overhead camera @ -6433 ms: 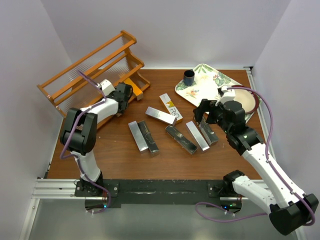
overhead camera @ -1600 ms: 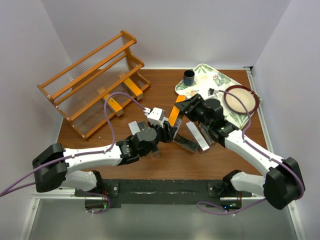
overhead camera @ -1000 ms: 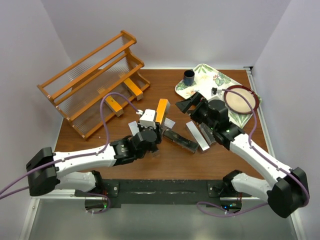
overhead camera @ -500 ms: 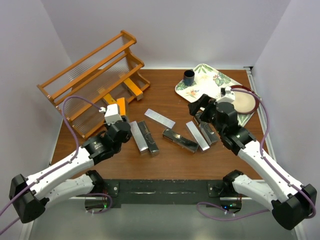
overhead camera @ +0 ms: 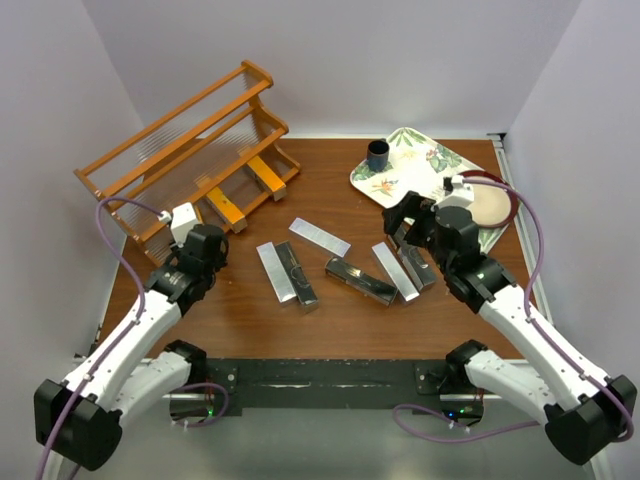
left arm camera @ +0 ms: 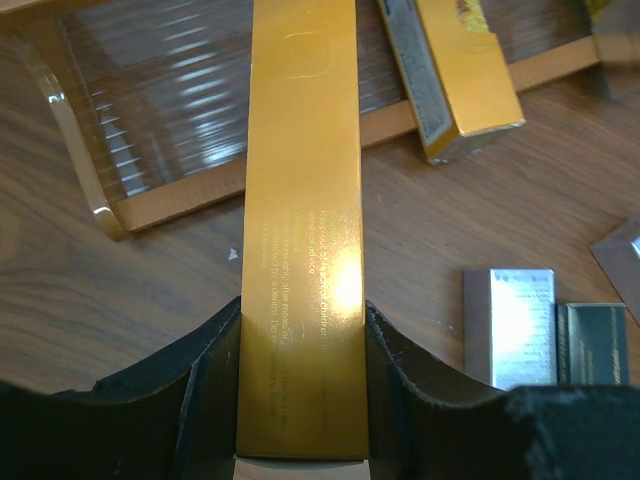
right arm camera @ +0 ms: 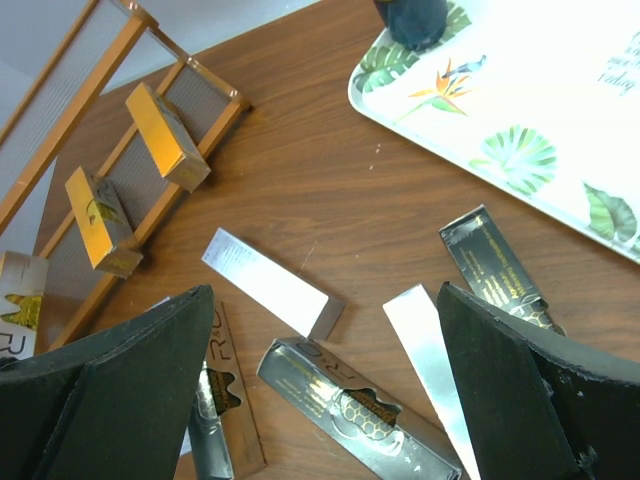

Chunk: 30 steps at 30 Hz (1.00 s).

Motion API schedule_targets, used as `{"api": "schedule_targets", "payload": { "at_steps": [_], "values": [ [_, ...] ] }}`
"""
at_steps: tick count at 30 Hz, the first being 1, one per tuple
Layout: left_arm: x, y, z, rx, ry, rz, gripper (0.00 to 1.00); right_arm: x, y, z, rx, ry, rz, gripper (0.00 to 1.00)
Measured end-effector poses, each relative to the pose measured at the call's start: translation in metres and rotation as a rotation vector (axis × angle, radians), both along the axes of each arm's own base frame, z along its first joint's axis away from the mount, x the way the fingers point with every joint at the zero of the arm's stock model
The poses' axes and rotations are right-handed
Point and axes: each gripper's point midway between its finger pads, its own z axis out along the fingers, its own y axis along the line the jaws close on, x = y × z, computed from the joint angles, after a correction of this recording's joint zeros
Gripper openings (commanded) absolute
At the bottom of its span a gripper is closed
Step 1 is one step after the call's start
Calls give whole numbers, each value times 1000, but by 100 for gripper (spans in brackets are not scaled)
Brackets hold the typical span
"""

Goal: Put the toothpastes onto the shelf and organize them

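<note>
The carton in the left gripper needs to go down next, to the lowest level's empty end (overhead camera: 160, 244) (left arm camera: 170, 125), below and to the left in the top view, and be released there.
My left gripper (left arm camera: 303, 312) is shut on an orange-gold toothpaste (left arm camera: 303, 200). It holds the carton lengthwise over the front rail of the shelf's (overhead camera: 180, 140) lowest tier (left arm camera: 200, 195). In the top view the wrist (overhead camera: 192, 240) hides that carton. Two more orange toothpastes (overhead camera: 225, 208) (overhead camera: 268, 175) lie on that tier. Several toothpastes remain on the table: silver ones (overhead camera: 320, 237) (overhead camera: 272, 271) (overhead camera: 395, 271) and dark ones (overhead camera: 297, 273) (overhead camera: 358, 281) (overhead camera: 415, 265). My right gripper (right arm camera: 325, 295) hangs open above the silver (right arm camera: 270, 285) and dark (right arm camera: 360, 410) cartons, holding nothing.
A floral white tray (overhead camera: 400, 180) sits at the back right, with a small dark cup (overhead camera: 378, 155) and a red-rimmed round plate (overhead camera: 480, 200) on it. White walls close in the table on three sides.
My left arm has swung left from the table's middle to the shelf's front, carrying the orange-gold toothpaste. The right gripper stays open and has drawn back slightly to the right.
</note>
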Motion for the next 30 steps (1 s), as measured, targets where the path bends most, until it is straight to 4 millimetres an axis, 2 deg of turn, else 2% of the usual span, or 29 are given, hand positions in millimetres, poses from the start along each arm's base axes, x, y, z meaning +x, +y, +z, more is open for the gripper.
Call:
{"api": "schedule_targets", "payload": {
  "at_steps": [6,14,26,30],
  "values": [
    [13,17,-16,-1,56,43,24,-3,-9,10,-18,-40,-16,99],
    [26,38,-33,38,96,119,24,-6,-17,1,-76,-45,-20,99],
    [49,85,-30,116,38,259,24,-9,-29,-12,-152,-66,-30,99],
    [52,91,-37,118,48,279,25,-9,-32,-9,-158,-82,-36,99]
  ]
}}
